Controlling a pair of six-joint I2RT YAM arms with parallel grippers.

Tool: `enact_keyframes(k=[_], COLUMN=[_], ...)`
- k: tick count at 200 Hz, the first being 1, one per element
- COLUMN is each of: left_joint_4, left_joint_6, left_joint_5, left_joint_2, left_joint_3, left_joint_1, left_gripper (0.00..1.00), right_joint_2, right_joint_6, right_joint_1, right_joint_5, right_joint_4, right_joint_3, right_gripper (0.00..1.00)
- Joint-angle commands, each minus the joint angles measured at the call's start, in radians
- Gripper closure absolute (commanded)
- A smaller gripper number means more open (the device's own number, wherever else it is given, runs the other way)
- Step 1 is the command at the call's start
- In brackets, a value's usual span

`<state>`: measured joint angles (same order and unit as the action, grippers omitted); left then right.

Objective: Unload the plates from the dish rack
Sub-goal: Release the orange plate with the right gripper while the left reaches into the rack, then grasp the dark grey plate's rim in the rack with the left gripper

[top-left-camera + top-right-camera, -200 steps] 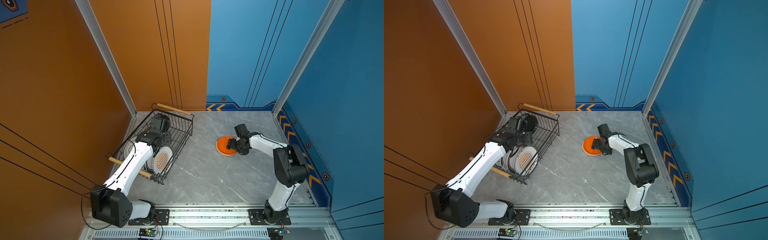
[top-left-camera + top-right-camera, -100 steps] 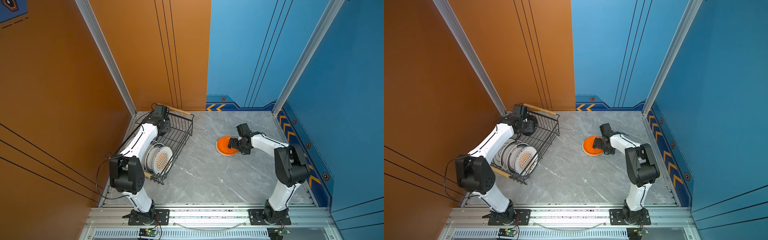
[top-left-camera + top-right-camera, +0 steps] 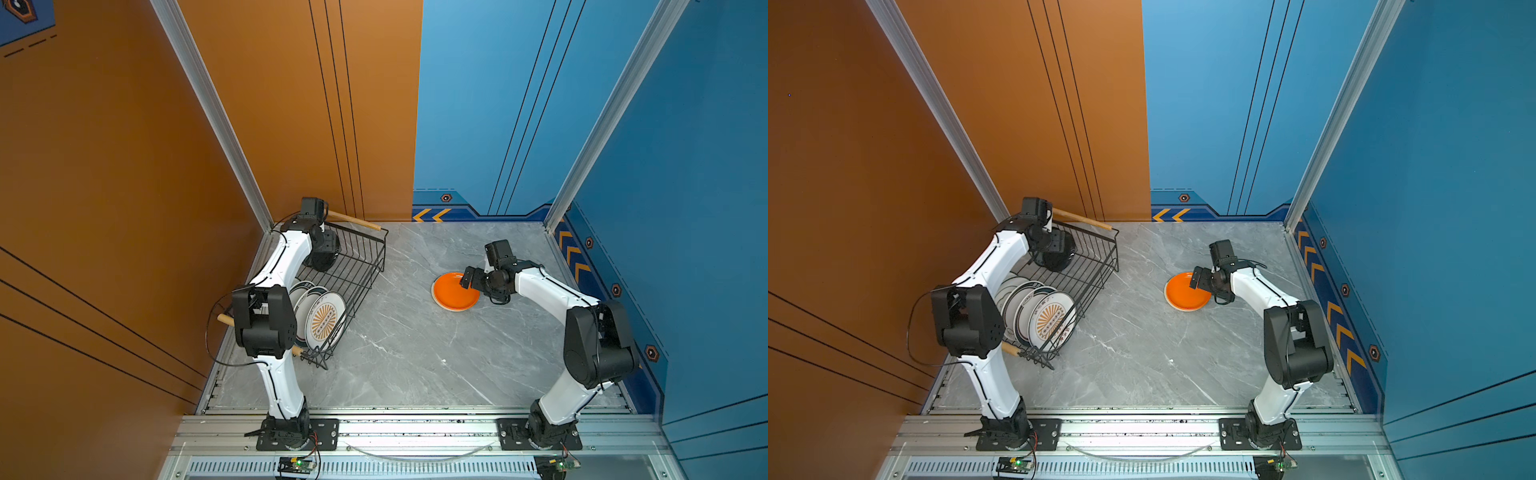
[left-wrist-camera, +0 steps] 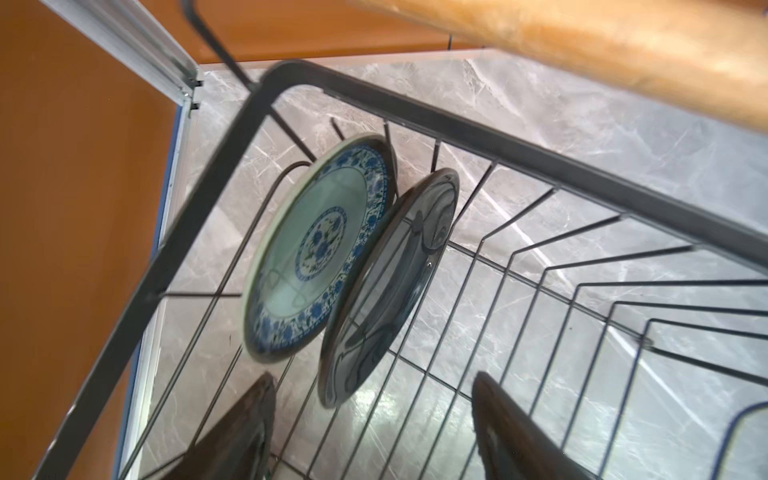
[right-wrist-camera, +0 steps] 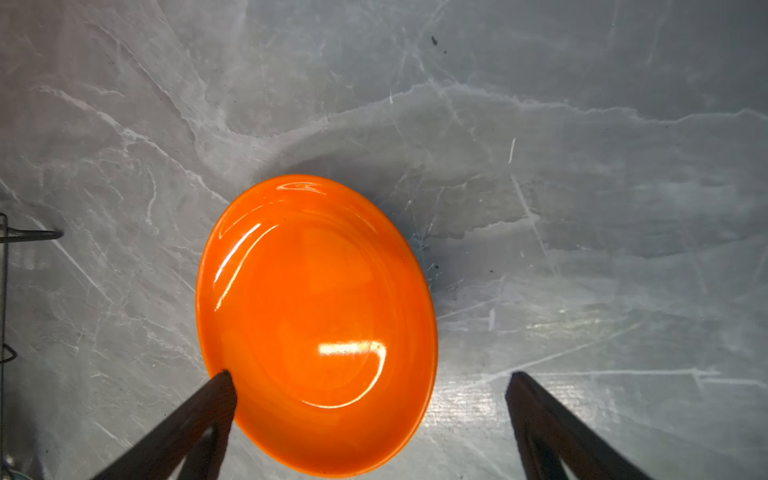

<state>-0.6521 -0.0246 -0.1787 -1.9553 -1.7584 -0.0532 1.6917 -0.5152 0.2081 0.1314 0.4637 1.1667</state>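
Note:
Next, my left gripper lowers its open fingers to either side of the black plate's rim (image 4: 334, 390) below it to close, since the rim lies between them.
The dish rack (image 3: 368, 266) (image 3: 1102, 266) is a black wire basket at the left in both top views. Several white plates (image 3: 326, 320) (image 3: 1052, 322) stand at its near end, the front one bearing an orange sunburst. At its far end stand a teal-patterned plate (image 4: 316, 245) and a black plate (image 4: 386, 291). My left gripper (image 3: 323, 257) (image 3: 1055, 257) (image 4: 372, 376) hangs open inside the rack just short of these two, holding nothing. An orange plate (image 3: 451, 297) (image 3: 1183, 297) (image 5: 316, 291) lies flat on the table. Over its edge my right gripper (image 3: 467, 281) (image 3: 1198, 280) (image 5: 370, 374) stands open.
The rack's far wooden handle (image 3: 353, 220) (image 4: 582, 50) sits close above my left wrist; the near handle (image 3: 226, 319) pokes out by the left arm's elbow. The orange wall and a metal corner post (image 4: 137, 45) stand just behind the rack. Grey marble table (image 3: 415, 357) lies between the arms.
My left arm has swung from the middle of the rack to its far end, and its jaws have widened. The right gripper has opened wide at the orange plate.

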Motion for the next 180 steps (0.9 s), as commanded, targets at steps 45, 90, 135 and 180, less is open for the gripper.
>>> enact_keyframes(k=[45, 90, 135, 180], left_joint_4=[-0.012, -0.012, -0.011, -0.014], left_joint_6=[0.075, 0.081, 0.099, 0.109], left_joint_5=[0.035, 0.056, 0.047, 0.073], left_joint_2=[-0.11, -0.147, -0.174, -0.195], left_joint_3=[-0.082, -0.099, -0.112, -0.125], left_joint_1=[0.024, 0.045, 0.047, 0.055], left_gripper=[0.22, 0.25, 0.34, 0.52], right_joint_2=[-0.082, -0.08, -0.075, -0.075], right_joint_6=[0.038, 0.038, 0.043, 0.052], right_joint_1=[-0.029, -0.029, -0.029, -0.03], right_joint_5=[0.046, 0.055, 0.066, 0.066], right_joint_4=[0.024, 0.015, 0.009, 0.009], right_joint_3=[-0.044, -0.049, -0.048, -0.05], right_gripper=[0.0, 0.0, 0.0, 0.0])
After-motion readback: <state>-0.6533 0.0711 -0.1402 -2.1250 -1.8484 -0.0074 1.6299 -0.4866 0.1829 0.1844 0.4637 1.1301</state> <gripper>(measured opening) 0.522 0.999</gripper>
